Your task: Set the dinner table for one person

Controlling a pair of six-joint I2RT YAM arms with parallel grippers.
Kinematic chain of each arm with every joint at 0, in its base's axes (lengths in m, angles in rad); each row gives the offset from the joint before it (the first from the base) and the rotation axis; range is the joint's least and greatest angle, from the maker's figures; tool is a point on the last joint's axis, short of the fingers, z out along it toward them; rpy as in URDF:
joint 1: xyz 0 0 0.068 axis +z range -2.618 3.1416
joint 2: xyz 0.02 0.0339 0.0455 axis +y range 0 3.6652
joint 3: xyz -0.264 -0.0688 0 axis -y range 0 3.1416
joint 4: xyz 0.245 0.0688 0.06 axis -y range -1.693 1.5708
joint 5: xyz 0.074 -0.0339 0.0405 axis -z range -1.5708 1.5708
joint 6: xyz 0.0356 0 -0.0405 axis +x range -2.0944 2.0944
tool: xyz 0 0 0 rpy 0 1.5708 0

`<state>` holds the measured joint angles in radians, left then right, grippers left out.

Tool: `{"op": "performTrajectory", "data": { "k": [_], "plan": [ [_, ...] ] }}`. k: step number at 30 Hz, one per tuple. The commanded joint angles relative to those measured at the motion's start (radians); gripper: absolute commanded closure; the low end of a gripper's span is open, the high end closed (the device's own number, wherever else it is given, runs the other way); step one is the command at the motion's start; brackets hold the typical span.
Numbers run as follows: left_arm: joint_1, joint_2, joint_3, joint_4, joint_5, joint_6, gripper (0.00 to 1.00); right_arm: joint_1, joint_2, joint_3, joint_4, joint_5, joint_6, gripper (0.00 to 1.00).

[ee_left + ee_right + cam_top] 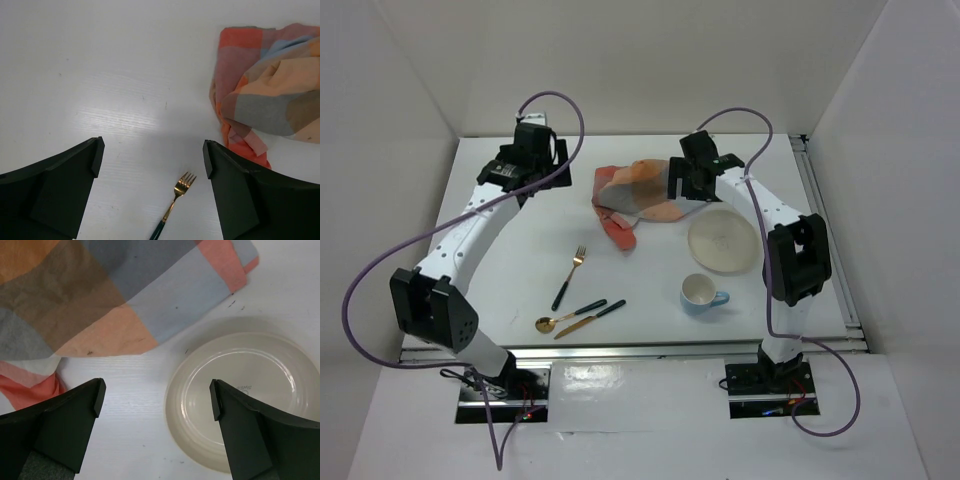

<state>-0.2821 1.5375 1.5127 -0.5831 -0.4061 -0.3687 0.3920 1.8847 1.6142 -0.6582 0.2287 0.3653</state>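
Observation:
The mat lies bunched at the pink fold by the mat's red corner (623, 219) (27, 374), so next my right gripper will go to the left in the top view and down onto it.
The dinner table (510, 250) is a plain white top. A crumpled orange, blue and grey checked cloth mat (632, 196) lies at its back middle. My left gripper (538, 160) hovers left of the mat, open and holding nothing. Its wrist view shows the left gripper (152, 155) over bare table, with the gold fork (176, 200) at the bottom, between the fingers, and the mat (270, 95) to the right. My right gripper (690, 185) hangs open and holding nothing at the mat's right edge. The right wrist view has the right gripper (157, 395) between the mat (120, 295) and the cream plate (240, 395).
The plate (722, 241) lies right of centre, and a pale blue cup (700, 294) stands nearer the front. The fork (570, 277), a gold spoon (565, 317) and a knife (592, 318), all dark-handled, lie front centre. White walls enclose three sides, with metal rails (830, 240) along the table edges.

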Motion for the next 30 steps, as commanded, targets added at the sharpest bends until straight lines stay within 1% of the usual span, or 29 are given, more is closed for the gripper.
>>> {"op": "performTrajectory", "data": {
  "k": [1, 5, 6, 8, 10, 11, 13, 14, 15, 17, 18, 19, 20, 22, 25, 26, 27, 30],
  "plan": [
    [0.008, 0.041, 0.07, -0.087, 0.068, -0.045, 0.0, 0.01, -0.044, 0.003, 0.023, -0.034, -0.011, 0.01],
    [0.029, 0.041, 0.044, -0.092, 0.157, -0.082, 0.0, 0.01, -0.073, -0.019, 0.046, -0.081, -0.011, 0.01],
    [0.029, 0.026, 0.031, -0.081, 0.203, -0.093, 0.0, 0.019, -0.073, -0.019, 0.058, -0.094, -0.011, 0.01],
    [0.063, 0.013, -0.008, -0.061, 0.268, -0.104, 0.04, 0.019, -0.073, -0.019, 0.08, -0.136, -0.011, 0.01],
    [0.078, 0.013, -0.026, -0.061, 0.299, -0.104, 0.09, 0.04, -0.073, -0.019, 0.094, -0.178, -0.011, 0.01],
    [0.098, 0.013, -0.041, -0.061, 0.315, -0.116, 0.21, 0.05, -0.073, -0.019, 0.107, -0.192, -0.011, 0.01],
    [0.113, 0.013, -0.062, -0.061, 0.36, -0.134, 0.27, 0.091, -0.049, -0.019, 0.126, -0.21, -0.04, 0.01],
    [0.124, 0.013, -0.086, -0.061, 0.377, -0.145, 0.28, 0.108, -0.039, -0.019, 0.14, -0.221, -0.051, 0.04],
    [0.148, 0.003, -0.103, -0.061, 0.424, -0.166, 0.28, 0.126, -0.02, -0.004, 0.14, -0.221, -0.068, 0.09],
    [0.178, -0.01, -0.158, -0.037, 0.469, -0.191, 0.28, 0.18, 0.002, 0.007, 0.154, -0.209, -0.077, 0.14],
    [0.214, -0.022, -0.176, -0.037, 0.519, -0.202, 0.28, 0.194, 0.031, 0.021, 0.166, -0.209, -0.095, 0.2],
    [0.233, -0.022, -0.192, -0.024, 0.541, -0.216, 0.28, 0.206, 0.049, 0.03, 0.166, -0.209, -0.104, 0.32],
    [0.247, -0.033, -0.221, -0.015, 0.558, -0.216, 0.28, 0.217, 0.069, 0.061, 0.166, -0.209, -0.104, 0.34],
    [0.279, -0.043, -0.244, -0.003, 0.607, -0.216, 0.28, 0.232, 0.129, 0.085, 0.166, -0.209, -0.117, 0.34],
    [0.288, -0.043, -0.267, 0.006, 0.647, -0.225, 0.28, 0.266, 0.209, 0.151, 0.157, -0.219, -0.14, 0.28],
    [0.288, -0.043, -0.278, 0.015, 0.664, -0.225, 0.29, 0.275, 0.25, 0.188, 0.148, -0.209, -0.14, 0.28],
    [0.288, -0.043, -0.292, 0.016, 0.68, -0.225, 0.29, 0.287, 0.251, 0.209, 0.147, -0.209, -0.15, 0.28],
    [0.288, -0.053, -0.302, 0.025, 0.701, -0.225, 0.29, 0.288, 0.345, 0.272, 0.123, -0.219, -0.141, 0.28]
  ]
}}
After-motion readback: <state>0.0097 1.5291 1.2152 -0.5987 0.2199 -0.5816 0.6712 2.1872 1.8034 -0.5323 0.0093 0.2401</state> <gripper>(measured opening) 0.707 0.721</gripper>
